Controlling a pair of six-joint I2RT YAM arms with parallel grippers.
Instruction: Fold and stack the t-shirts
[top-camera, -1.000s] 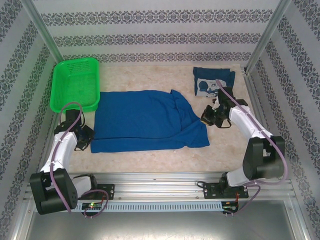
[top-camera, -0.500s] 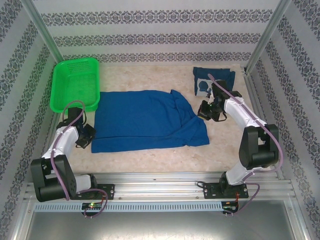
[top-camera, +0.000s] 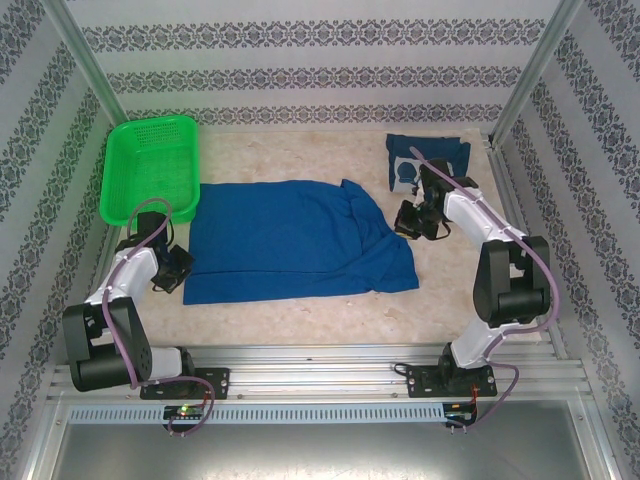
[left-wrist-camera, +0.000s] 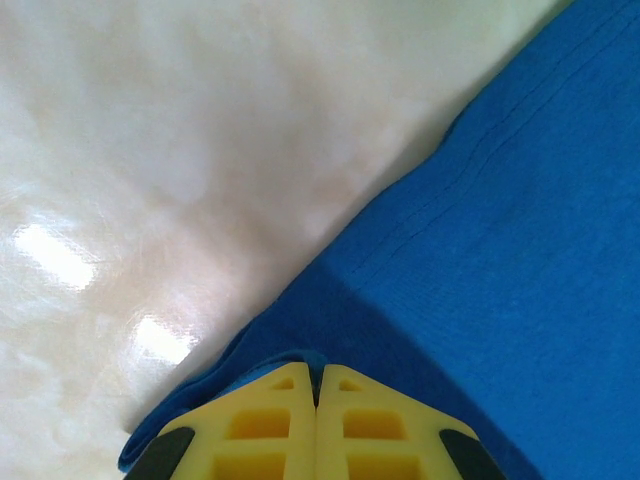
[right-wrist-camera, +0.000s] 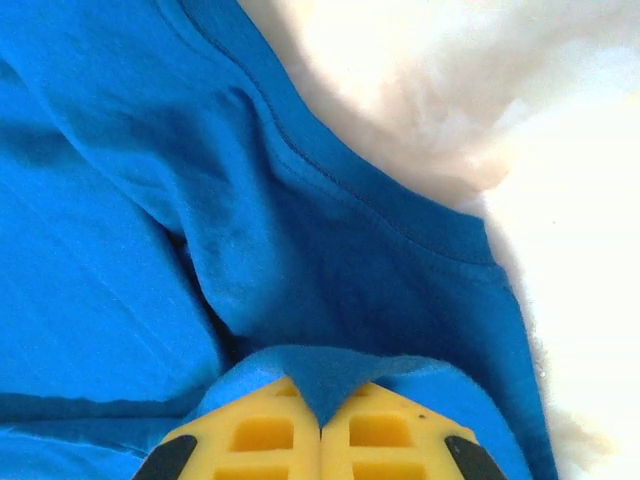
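Note:
The pinched top of the blue cloth (left-wrist-camera: 480, 250) is at the shirt's edge. My right gripper will next move toward the shirt's middle, onto the shirt's rumpled sleeve side, and release the cloth there.
A royal-blue t-shirt (top-camera: 295, 240) lies partly folded over on itself, back side up, in the middle of the table. My left gripper (top-camera: 176, 270) sits at its left edge, shut on a fold of the hem; in the left wrist view the yellow fingers (left-wrist-camera: 270, 420) of the left gripper (left-wrist-camera: 318, 372) pinch blue cloth (left-wrist-camera: 480, 250). My right gripper (top-camera: 411, 220) is at the shirt's right side by the sleeve; in the right wrist view the right gripper (right-wrist-camera: 322, 402) is shut on a peak of the blue fabric (right-wrist-camera: 330, 250). A second t-shirt (top-camera: 427, 163), folded with its print up, lies at the back right.
A green mesh basket (top-camera: 150, 165) stands at the back left, just beyond the shirt's left corner. Patterned walls close in the table on three sides, with metal posts (top-camera: 85, 60) at the back corners. Bare tabletop (top-camera: 300, 315) runs along the near edge.
Both grippers have shifted a little toward the back of the table, the right one also leftward, staying shut on the shirt's edges. The shirt's outline has barely changed.

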